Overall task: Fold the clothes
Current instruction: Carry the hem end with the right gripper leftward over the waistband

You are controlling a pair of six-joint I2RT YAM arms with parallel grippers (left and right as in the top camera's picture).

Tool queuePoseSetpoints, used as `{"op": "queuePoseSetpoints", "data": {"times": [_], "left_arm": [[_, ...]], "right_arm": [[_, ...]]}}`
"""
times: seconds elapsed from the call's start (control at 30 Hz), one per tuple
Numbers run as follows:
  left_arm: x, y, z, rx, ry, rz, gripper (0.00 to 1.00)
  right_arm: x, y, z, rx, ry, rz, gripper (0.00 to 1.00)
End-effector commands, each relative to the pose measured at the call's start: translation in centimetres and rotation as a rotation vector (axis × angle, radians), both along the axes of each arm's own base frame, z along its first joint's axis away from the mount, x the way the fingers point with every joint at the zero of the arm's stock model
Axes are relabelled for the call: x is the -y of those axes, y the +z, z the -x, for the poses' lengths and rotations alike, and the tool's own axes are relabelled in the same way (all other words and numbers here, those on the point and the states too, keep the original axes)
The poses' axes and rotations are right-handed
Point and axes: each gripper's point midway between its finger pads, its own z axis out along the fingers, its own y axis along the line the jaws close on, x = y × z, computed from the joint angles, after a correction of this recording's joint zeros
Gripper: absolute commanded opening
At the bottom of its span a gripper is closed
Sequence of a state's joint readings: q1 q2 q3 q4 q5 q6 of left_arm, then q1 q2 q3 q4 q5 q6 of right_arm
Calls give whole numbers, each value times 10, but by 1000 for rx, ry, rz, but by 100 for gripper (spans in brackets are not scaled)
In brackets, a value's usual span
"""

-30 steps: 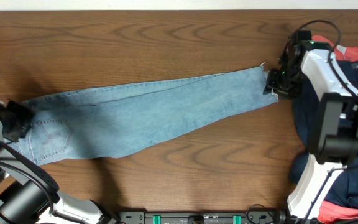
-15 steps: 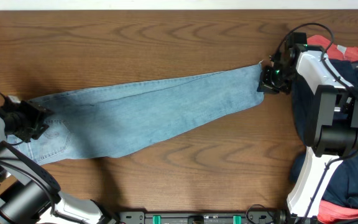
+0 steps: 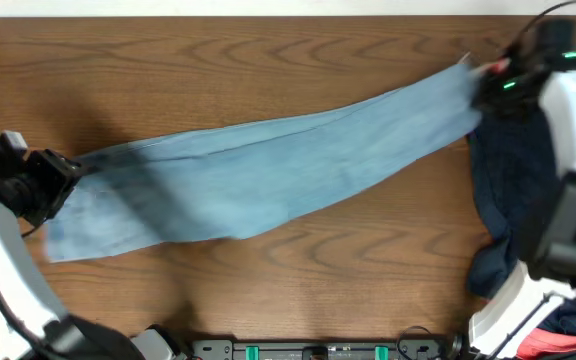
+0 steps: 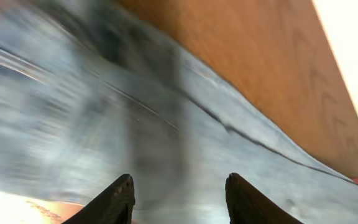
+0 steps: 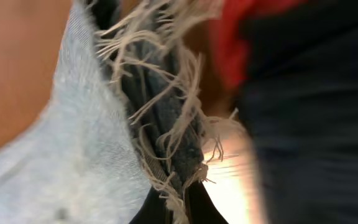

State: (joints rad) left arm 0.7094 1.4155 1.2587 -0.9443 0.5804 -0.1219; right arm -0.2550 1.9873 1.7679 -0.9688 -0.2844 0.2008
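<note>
I will next carry the jeans' frayed ankle hem back over the jeans to their waist end (image 3: pixel 87 208) with my right gripper. My right gripper will open there.
The clothes, long light-blue jeans (image 3: pixel 258 170), lie stretched across the table from lower left to upper right. My right gripper (image 3: pixel 483 85) is shut on their frayed ankle hem (image 5: pixel 166 112), and the right wrist view shows my right gripper (image 5: pixel 182 202) pinching denim and loose threads. My left gripper (image 3: pixel 63 180) hovers at the waist end. In the left wrist view my left gripper (image 4: pixel 179 186) stands open; its dark fingertips (image 4: pixel 114 202) are apart over blurred denim (image 4: pixel 166 124), with nothing pinched between them.
A heap of dark navy clothing (image 3: pixel 513 200) with a red piece (image 3: pixel 548 345) fills the right edge under the right arm. Bare wooden table (image 3: pixel 268 60) shows above and below the jeans. The arm bases sit along the front edge.
The right gripper closed on the frayed hem and pulled it up and to the right, dragging the jeans along. The left gripper shifted right over the waist end.
</note>
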Motion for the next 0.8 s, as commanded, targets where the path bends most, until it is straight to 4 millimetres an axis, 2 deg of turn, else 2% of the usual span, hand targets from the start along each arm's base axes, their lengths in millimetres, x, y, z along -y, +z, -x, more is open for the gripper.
{"op": "queuePoseSetpoints", "data": {"times": [0.0, 0.07, 0.17, 0.3, 0.43, 0.6, 0.77], "left_arm": [[4, 22, 4, 53, -19, -53, 49], [5, 27, 8, 54, -12, -75, 49], [7, 29, 13, 46, -7, -81, 49], [11, 29, 16, 39, 4, -55, 50], [18, 35, 13, 66, -2, -8, 50], [22, 50, 17, 61, -2, -4, 50], [27, 75, 23, 62, -2, -5, 50]], "right_arm": [[23, 62, 0, 136, -43, 76, 1], [15, 74, 1, 169, -26, 63, 1], [-17, 90, 0, 220, 80, 9, 1], [-101, 109, 0, 276, 269, -159, 1], [-192, 118, 5, 290, 405, -226, 1], [-287, 116, 26, 300, 517, -153, 1], [-364, 109, 53, 342, 613, -64, 1]]}}
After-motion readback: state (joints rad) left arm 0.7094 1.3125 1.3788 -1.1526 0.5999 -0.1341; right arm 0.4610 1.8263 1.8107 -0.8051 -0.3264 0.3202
